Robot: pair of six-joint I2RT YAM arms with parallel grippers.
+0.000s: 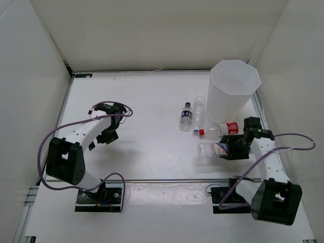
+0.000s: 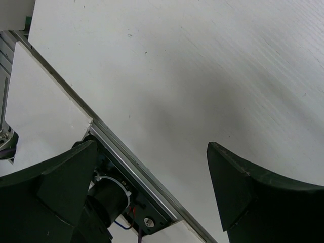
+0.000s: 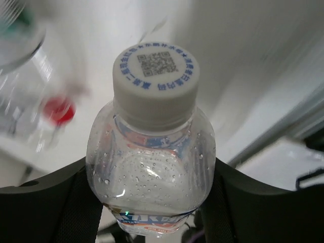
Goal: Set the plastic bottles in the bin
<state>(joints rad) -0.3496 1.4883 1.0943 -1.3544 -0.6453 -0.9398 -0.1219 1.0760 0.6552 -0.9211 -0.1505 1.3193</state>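
The bin's rim is higher than the bottle, so I will lift my right gripper and carry the clear plastic bottle [image 1: 211, 149] outward to release it over the bin's opening [image 1: 235, 78].
My right gripper [image 1: 229, 148] [image 3: 151, 169] is shut on a clear plastic bottle [image 1: 211, 149] [image 3: 152, 147] with a white cap and an orange and blue label, and both fingers press its sides. That bottle lies low at the table's right. A red-capped bottle [image 1: 220, 130] [image 3: 56, 110] lies just behind it, by the foot of the tall white bin [image 1: 230, 104]. Further left lie a dark-capped bottle with a blue label [image 1: 186, 116] and a plain clear one [image 1: 199, 108]. My left gripper [image 1: 107, 135] [image 2: 152, 148] hangs open over bare table at the left, holding nothing.
White walls close in the table on three sides. A metal rail [image 2: 147, 174] runs along the table's near edge, with the left arm's base plate [image 1: 98, 198] below it. Purple cables loop from both arms.
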